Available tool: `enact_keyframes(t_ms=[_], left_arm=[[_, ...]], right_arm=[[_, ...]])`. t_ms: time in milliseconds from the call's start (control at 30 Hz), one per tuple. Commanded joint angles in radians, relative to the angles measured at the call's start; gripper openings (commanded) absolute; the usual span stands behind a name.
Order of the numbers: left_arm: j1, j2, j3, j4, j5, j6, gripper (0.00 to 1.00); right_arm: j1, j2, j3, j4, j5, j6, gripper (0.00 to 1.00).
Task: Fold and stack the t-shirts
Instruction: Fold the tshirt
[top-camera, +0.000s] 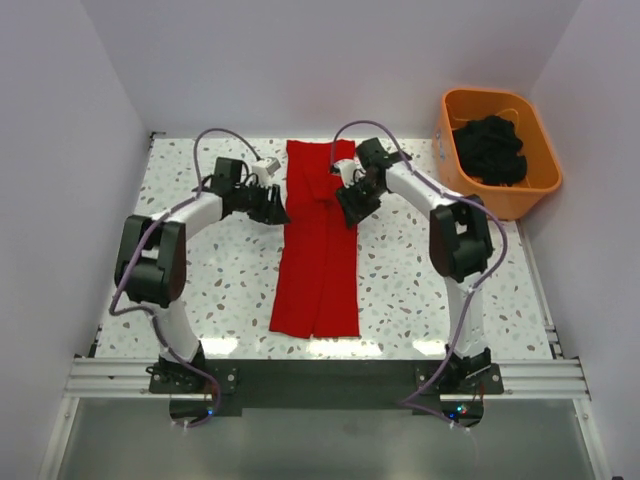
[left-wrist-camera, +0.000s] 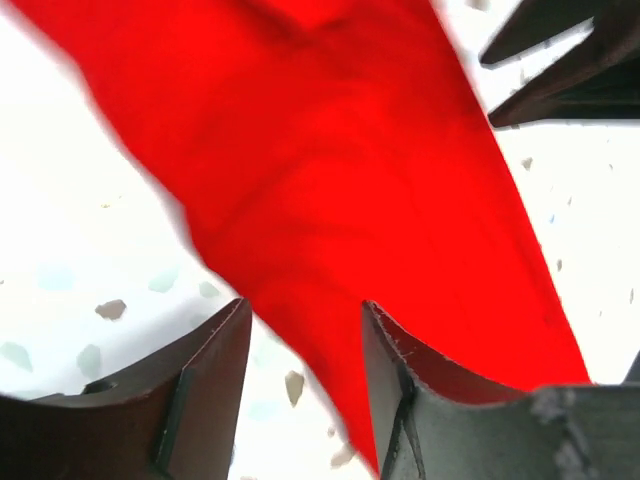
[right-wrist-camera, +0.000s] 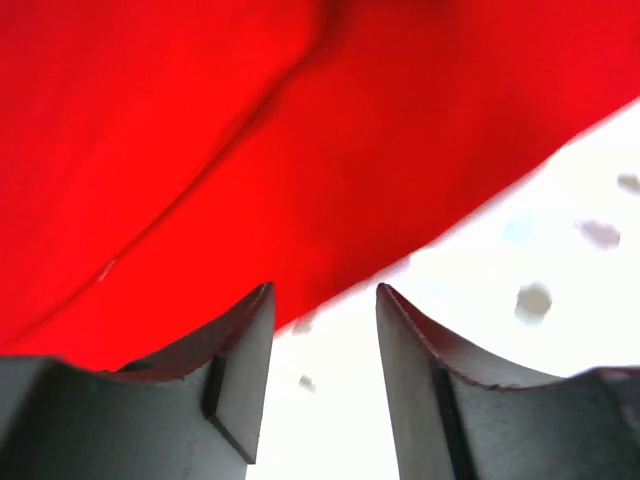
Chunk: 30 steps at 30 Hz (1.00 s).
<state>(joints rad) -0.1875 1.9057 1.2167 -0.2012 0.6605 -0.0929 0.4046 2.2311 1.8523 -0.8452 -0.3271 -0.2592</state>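
The T-shirt is narrow but still long, so my right gripper next moves back along the folded red T-shirt's edge and down onto its near corner by the bar.
A bright red t-shirt (top-camera: 318, 240) lies on the table folded into a long narrow strip running from the far edge toward the near edge. My left gripper (top-camera: 272, 208) is open at the strip's left edge near the middle of its length; in the left wrist view the red cloth (left-wrist-camera: 330, 170) lies just ahead of the open fingers (left-wrist-camera: 215, 380). My right gripper (top-camera: 350, 207) is open at the strip's right edge, opposite the left one; the right wrist view shows the cloth edge (right-wrist-camera: 300, 150) just ahead of its fingers (right-wrist-camera: 245, 370). Neither holds cloth.
An orange plastic tub (top-camera: 500, 150) with dark cloth (top-camera: 490, 148) in it stands at the far right corner. The speckled white tabletop (top-camera: 210, 290) is walled by white panels at left, back and right. A metal rail (top-camera: 320, 375) runs along the near edge.
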Motion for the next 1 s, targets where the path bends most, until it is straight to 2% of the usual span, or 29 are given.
enact_keyframes(t_ms=[0,100,133,167,200,267,300,367,400,467,500,533,600,667,900,967], left_arm=[[0.008,-0.212,-0.049,-0.010,0.103,0.308,0.54],[0.008,-0.384,-0.140,-0.136,0.157,0.552,0.57],[0.007,-0.467,-0.187,-0.243,0.195,0.758,0.57],[0.008,-0.511,-0.215,-0.297,0.212,0.862,0.58],[0.008,-0.551,-0.242,-0.352,0.224,1.073,0.59],[0.006,-0.652,-0.325,-0.541,0.255,1.294,0.62],[0.002,-0.678,-0.353,-0.599,0.269,1.484,0.63],[-0.015,-0.741,-0.434,-0.691,0.274,1.596,0.64],[-0.065,-0.754,-0.459,-0.707,0.258,1.657,0.64],[-0.143,-0.784,-0.525,-0.686,0.231,1.658,0.64],[-0.218,-0.796,-0.549,-0.655,0.212,1.617,0.63],[-0.254,-0.819,-0.598,-0.570,0.202,1.589,0.63],[-0.356,-0.841,-0.640,-0.480,0.148,1.503,0.63],[-0.424,-0.840,-0.678,-0.428,0.117,1.500,0.63],[-0.458,-0.803,-0.749,-0.354,0.028,1.535,0.62],[-0.460,-0.787,-0.758,-0.345,0.014,1.547,0.61]], right_arm=[[-0.004,-0.268,-0.074,-0.025,-0.118,-0.112,0.50],[-0.003,-0.388,-0.206,-0.022,-0.130,-0.239,0.56],[0.005,-0.463,-0.243,-0.022,-0.128,-0.318,0.57],[0.013,-0.509,-0.327,-0.012,-0.119,-0.357,0.60],[0.019,-0.552,-0.373,-0.005,-0.116,-0.392,0.60],[0.058,-0.675,-0.517,0.011,-0.112,-0.504,0.63],[0.077,-0.712,-0.566,0.017,-0.113,-0.568,0.63],[0.150,-0.818,-0.707,0.034,-0.124,-0.630,0.63],[0.181,-0.852,-0.753,0.046,-0.118,-0.653,0.64],[0.279,-0.921,-0.873,0.087,-0.104,-0.722,0.64],[0.311,-0.936,-0.912,0.112,-0.090,-0.757,0.64],[0.371,-0.950,-0.974,0.153,-0.079,-0.775,0.64],[0.424,-0.967,-1.019,0.195,-0.058,-0.807,0.64],[0.480,-0.952,-1.060,0.236,-0.049,-0.821,0.63],[0.560,-0.909,-1.121,0.334,-0.043,-0.842,0.61],[0.577,-0.895,-1.133,0.353,-0.036,-0.847,0.57]])
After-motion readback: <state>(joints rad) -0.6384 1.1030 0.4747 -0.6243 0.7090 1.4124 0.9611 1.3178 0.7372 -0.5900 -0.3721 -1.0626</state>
